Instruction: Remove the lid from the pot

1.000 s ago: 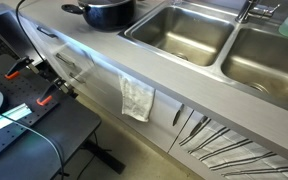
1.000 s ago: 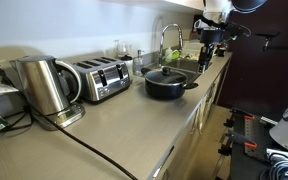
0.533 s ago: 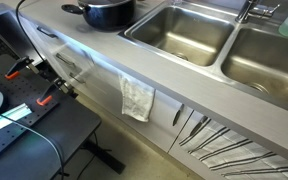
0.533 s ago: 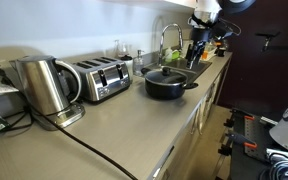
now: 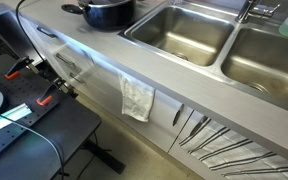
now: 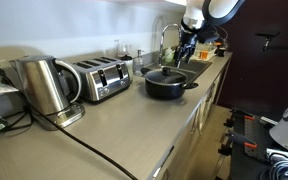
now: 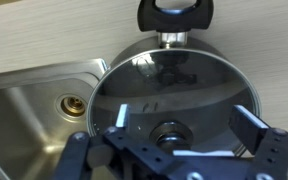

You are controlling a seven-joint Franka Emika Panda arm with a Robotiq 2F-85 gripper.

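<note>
The fingers of my open gripper are still short of the lid's round knob (image 6: 167, 70) (image 7: 169, 131), which is farther outward and lower, so my gripper should move outward and down to it next and close them on it.
The dark pot (image 6: 167, 86) stands on the counter beside the sink, and shows at the top edge of an exterior view (image 5: 109, 12). The glass lid (image 7: 174, 82) with its metal rim sits on the pot and also shows in an exterior view (image 6: 164, 73). In the wrist view the pot's black side handle (image 7: 174, 15) points to the top. My gripper (image 7: 184, 125) is open, above the lid, with its fingers still short of the lid's round knob (image 7: 169, 131) and apart from it. In an exterior view the gripper (image 6: 184, 56) hangs just above the pot's far side.
Two steel sink basins (image 5: 179, 30) lie next to the pot, with a faucet (image 6: 166, 35) behind. A toaster (image 6: 102, 78) and a steel kettle (image 6: 44, 88) stand further along the counter. A towel (image 5: 137, 98) hangs on the cabinet front.
The arm has moved from over the sink towards the pot and lower, so the gripper now hangs over the lid. Pot and lid have not moved.
</note>
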